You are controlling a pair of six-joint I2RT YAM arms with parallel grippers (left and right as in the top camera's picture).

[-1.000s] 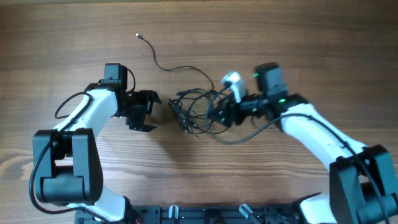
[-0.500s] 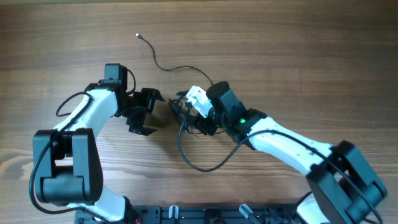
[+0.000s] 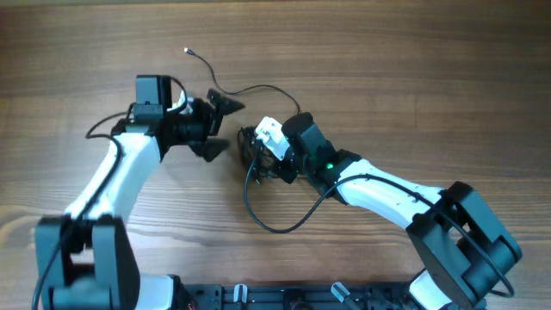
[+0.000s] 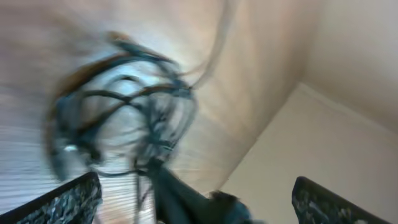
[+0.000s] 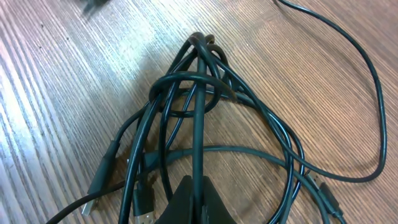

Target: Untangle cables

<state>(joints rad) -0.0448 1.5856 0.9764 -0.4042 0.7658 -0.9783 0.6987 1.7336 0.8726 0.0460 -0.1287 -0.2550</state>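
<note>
The held piece of cable runs into the knot (image 5: 194, 87), so the robot's right gripper will next pull that piece of cable up and far to the right in the overhead view, then open.
The cables (image 3: 252, 153) lie as a knotted black bundle on the wooden table (image 3: 413, 69), and one thin tail runs up left to a small plug (image 3: 187, 52). My right gripper (image 3: 269, 165) is at the bundle's right side. In the right wrist view it (image 5: 200, 186) is shut on one black strand that rises into the knot (image 5: 194, 87). Just left of the bundle my left gripper (image 3: 221, 127) stands open and holds nothing. The left wrist view is blurred, with the cables (image 4: 124, 106) ahead of the wide-apart fingers (image 4: 68, 199).
A thicker black cable (image 3: 275, 226) of the right arm loops over the table in front of the bundle. Plug ends (image 5: 102, 171) lie at the bundle's near left side. The arms' bases stand at the front edge (image 3: 258, 297).
My right gripper has swung left into the bundle and shut on a strand. The left arm has moved toward the far side, turned, and opened wider.
</note>
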